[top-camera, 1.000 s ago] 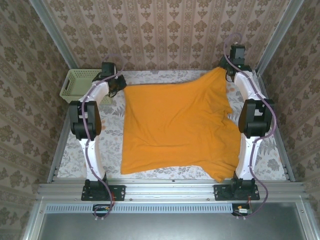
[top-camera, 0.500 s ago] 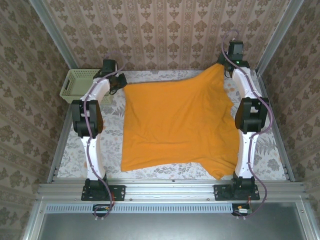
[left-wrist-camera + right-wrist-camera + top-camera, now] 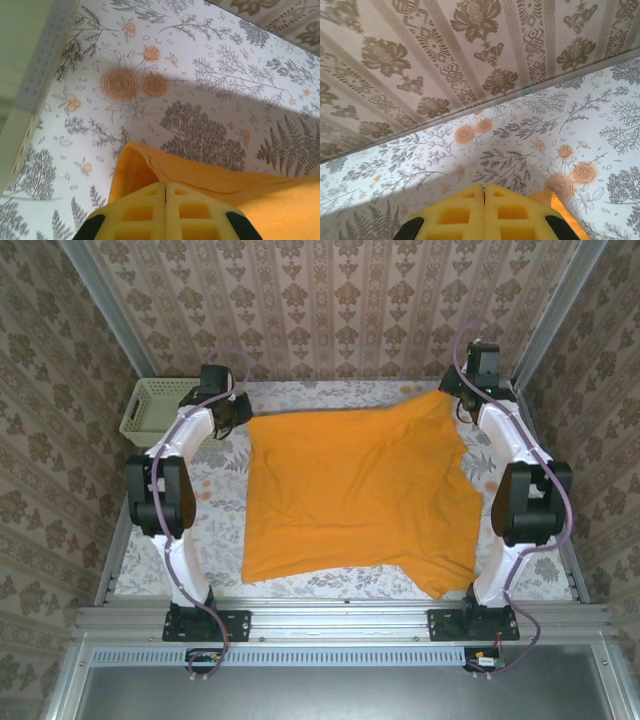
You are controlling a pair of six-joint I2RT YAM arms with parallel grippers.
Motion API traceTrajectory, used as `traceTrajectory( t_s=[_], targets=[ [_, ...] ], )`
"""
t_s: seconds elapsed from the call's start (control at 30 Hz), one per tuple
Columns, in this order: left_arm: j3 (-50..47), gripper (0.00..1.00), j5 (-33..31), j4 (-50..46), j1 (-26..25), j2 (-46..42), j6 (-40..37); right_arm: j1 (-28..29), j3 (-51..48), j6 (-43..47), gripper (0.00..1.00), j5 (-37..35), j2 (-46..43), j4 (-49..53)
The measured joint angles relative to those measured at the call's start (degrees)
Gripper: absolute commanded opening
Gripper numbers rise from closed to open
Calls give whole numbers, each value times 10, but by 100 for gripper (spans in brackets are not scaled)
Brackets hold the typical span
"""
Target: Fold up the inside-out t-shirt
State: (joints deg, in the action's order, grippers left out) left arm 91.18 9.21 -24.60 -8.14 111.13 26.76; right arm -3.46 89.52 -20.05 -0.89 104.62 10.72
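My left gripper brings the pinched far corner of the shirt back and down onto the shirt's spread body next, then releases, since that body lies back and below.
The orange-yellow t-shirt lies spread over the flowered tablecloth, plain orange face up, no lettering showing. My left gripper is at the shirt's far left corner, shut on the cloth; in the left wrist view the yellow fingers meet with an orange fold pinched between them. My right gripper holds the far right corner, stretched out toward the back wall. In the right wrist view its gripper is shut, with a bit of orange cloth showing at its right side.
A pale green mesh basket stands at the back left, beside the left arm. The patterned back wall is close in front of the right gripper. Metal rails run along the near edge.
The right gripper moved out to the right and lowered, pulling the far right corner so the top edge lies flatter. The left arm's elbow swung out left; its gripper stayed.
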Motion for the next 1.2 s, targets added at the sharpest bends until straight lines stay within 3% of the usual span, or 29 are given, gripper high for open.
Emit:
traceTrajectory(
  t_s=[0.33,0.7,0.77,0.9,1.0,1.1,1.2],
  targets=[
    [-211,0,0,67,0,-131,16,-18,-204,-37,0,7,-168,-10],
    [-387,0,0,137,-2,-215,53,-45,-394,-107,0,18,-306,7],
    [-407,9,1,146,-5,-217,59,-46,-418,-118,0,18,-318,8],
    [-447,24,8,155,-15,-217,77,-53,-452,-137,37,18,-321,18],
    [-454,38,4,132,-16,-221,88,-63,-454,-148,48,17,-322,33],
    [-443,43,-20,94,-16,-247,91,-64,-452,-148,57,15,-331,42],
    [-406,46,-46,65,-23,-277,85,-43,-427,-140,58,10,-341,56]
  ],
)
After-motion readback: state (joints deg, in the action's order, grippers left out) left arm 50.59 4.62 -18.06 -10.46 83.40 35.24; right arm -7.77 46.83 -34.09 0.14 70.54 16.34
